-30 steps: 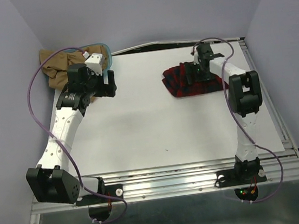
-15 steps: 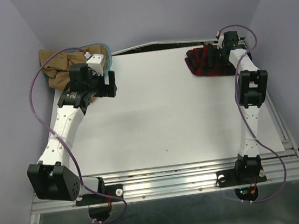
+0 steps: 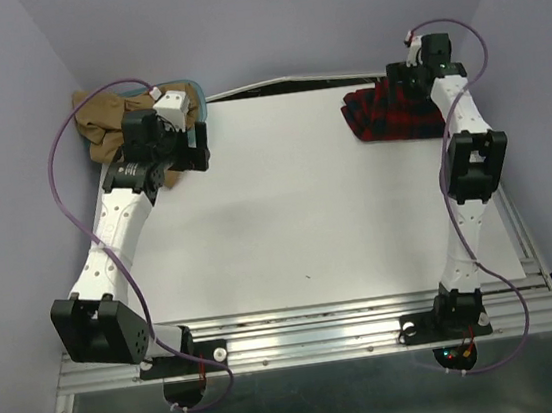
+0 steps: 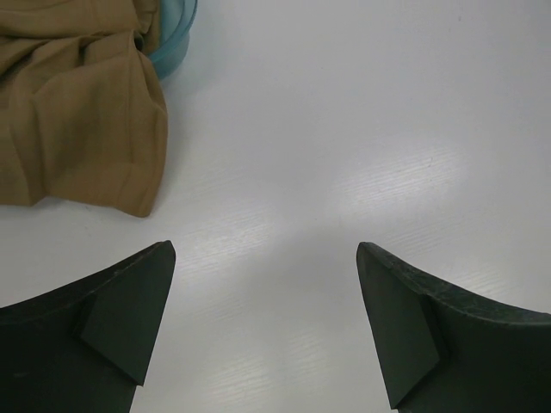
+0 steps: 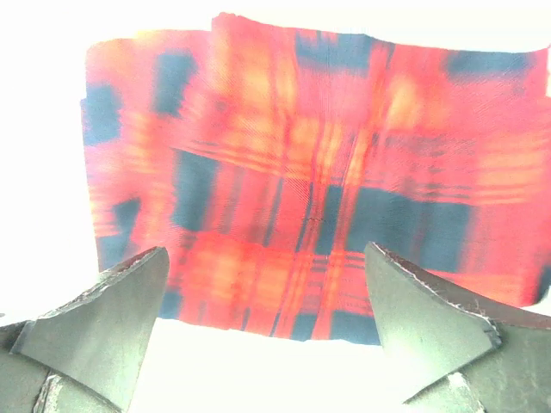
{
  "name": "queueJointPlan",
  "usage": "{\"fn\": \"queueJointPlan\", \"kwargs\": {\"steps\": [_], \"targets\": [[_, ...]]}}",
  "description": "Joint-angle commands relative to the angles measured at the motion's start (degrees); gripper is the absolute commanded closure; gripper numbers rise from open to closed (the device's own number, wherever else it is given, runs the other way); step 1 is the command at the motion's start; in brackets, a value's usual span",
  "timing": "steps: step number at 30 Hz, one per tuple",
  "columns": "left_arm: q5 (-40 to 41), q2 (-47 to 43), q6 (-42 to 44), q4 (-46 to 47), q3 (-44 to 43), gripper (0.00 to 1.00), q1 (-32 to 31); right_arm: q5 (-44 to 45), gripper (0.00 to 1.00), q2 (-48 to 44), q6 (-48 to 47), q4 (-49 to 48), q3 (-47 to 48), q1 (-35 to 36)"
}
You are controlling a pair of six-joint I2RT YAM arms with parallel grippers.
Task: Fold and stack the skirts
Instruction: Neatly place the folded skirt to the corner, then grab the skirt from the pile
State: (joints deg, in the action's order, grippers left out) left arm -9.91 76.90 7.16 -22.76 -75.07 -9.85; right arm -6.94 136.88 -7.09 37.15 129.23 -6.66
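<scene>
I will move my left gripper outward and down to close on the skirt's cloth inside the tub's rim (image 3: 186, 88), because the tan-brown skirt (image 3: 104, 122) lies bunched over the teal tub.
The red plaid skirt (image 3: 391, 114) lies folded at the table's far right corner; it also shows flat in the right wrist view (image 5: 318, 176). My right gripper (image 3: 413, 77) hangs open just above its far right edge, holding nothing. The tan-brown skirt (image 3: 104, 122) lies bunched at the far left corner, partly over the teal tub (image 3: 195, 94). In the left wrist view its hem (image 4: 82, 112) lies up left of my fingers. My left gripper (image 3: 196, 148) is open and empty over bare table beside it.
The white table (image 3: 287, 215) has a metal rail along its near and right edges. Purple walls close in on the left, back and right. The teal tub's rim (image 4: 172, 43) shows beside the tan cloth. Purple cables loop off both arms.
My right gripper carried the plaid skirt from mid-right of the table to the far right corner, let go and lifted off it. My left arm shifted slightly toward the tan skirt.
</scene>
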Motion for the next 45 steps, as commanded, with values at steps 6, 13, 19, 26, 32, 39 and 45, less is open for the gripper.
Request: {"fn": "queueJointPlan", "kwargs": {"steps": [6,13,19,26,32,39,45], "targets": [[-0.38,7.02,-1.97,3.43,-17.91,0.01,1.58,-10.98,0.00,-22.17,-0.46,1.16,0.68,0.42],[7.55,14.58,1.46,-1.14,-26.69,0.02,5.34,-19.42,0.00,-37.44,-3.36,8.47,-21.18,0.42],[3.76,26.35,2.77,-1.06,-37.05,0.05,9.32,-21.45,0.00,-48.79,-1.53,2.77,-44.66,0.42],[4.29,43.31,1.02,1.93,-52.95,0.08,9.23,-20.75,0.00,-50.04,0.06,0.47,-52.67,0.42],[7.45,54.92,-0.48,7.37,-58.88,0.09,8.79,-19.60,0.00,-47.41,0.24,0.38,-53.91,0.42],[12.81,60.55,4.87,14.85,-57.82,0.09,6.07,-18.81,0.00,-43.90,0.32,0.38,-54.61,0.42],[27.37,67.40,10.24,15.03,-62.92,0.08,2.82,-18.37,0.00,-41.61,0.24,0.56,-53.64,0.42]]}}
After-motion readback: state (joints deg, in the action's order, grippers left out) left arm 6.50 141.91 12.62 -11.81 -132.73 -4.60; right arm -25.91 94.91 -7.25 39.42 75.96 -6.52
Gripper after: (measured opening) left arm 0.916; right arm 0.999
